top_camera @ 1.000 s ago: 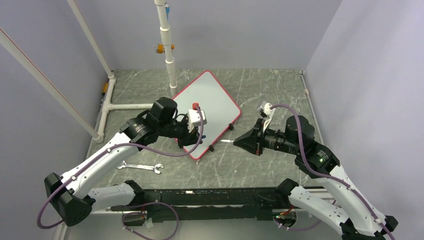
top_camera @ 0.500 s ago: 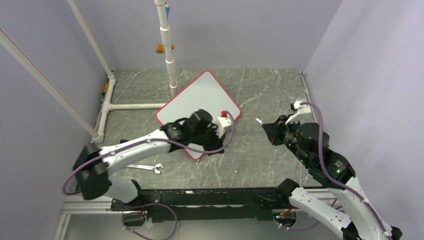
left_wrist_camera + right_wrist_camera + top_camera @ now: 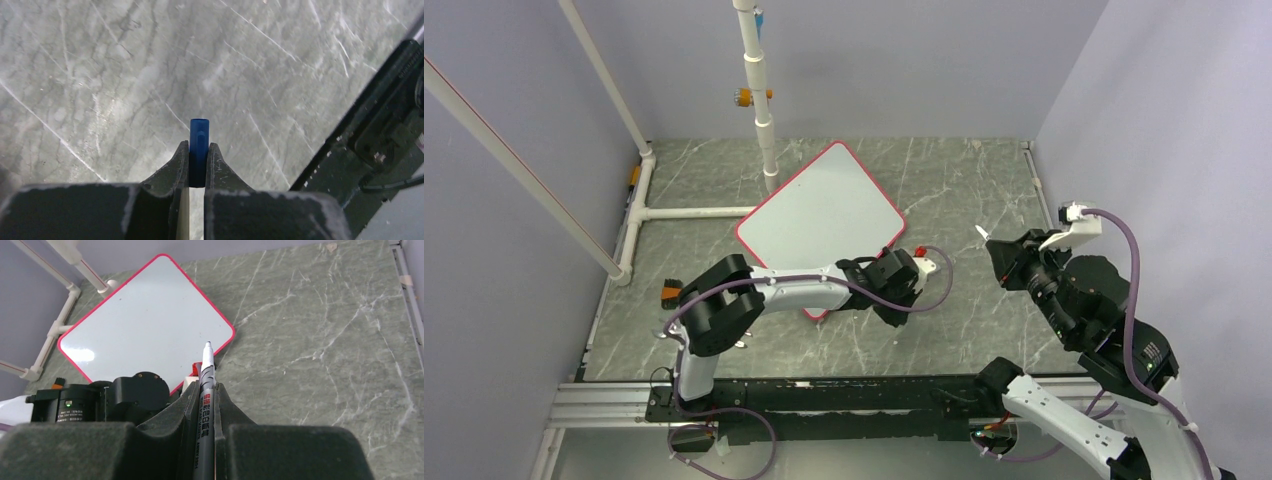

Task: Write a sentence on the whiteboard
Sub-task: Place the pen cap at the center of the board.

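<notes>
The marker (image 3: pixel 207 370) in my right gripper is already uncapped. My left gripper should next go down to the marble beside the board and release the blue cap (image 3: pixel 199 132).
The whiteboard (image 3: pixel 819 212) lies flat on the marble table, turned like a diamond, white with a red border. It also shows in the right wrist view (image 3: pixel 145 325). No sentence shows on it; its surface is blank. My left gripper (image 3: pixel 890 312) is off the board's near right corner, pointing down at the table. In the left wrist view it (image 3: pixel 199 149) is shut on a blue marker cap (image 3: pixel 199 132). My right gripper (image 3: pixel 1006 257) is raised to the right of the board. It (image 3: pixel 206 388) is shut on an uncapped grey marker (image 3: pixel 207 370), tip pointing toward the board.
A white pipe frame (image 3: pixel 692 211) lies on the table left of the board, and a vertical pipe (image 3: pixel 759 95) stands behind it. Slanted pipes (image 3: pixel 514 160) cross the left side. A black rail (image 3: pixel 844 392) runs along the near edge. Walls close in on three sides.
My left arm has swung right, off the board's near left edge to past its near right corner. My right arm has pulled back to the right and risen, turning the marker from level to tilted down.
</notes>
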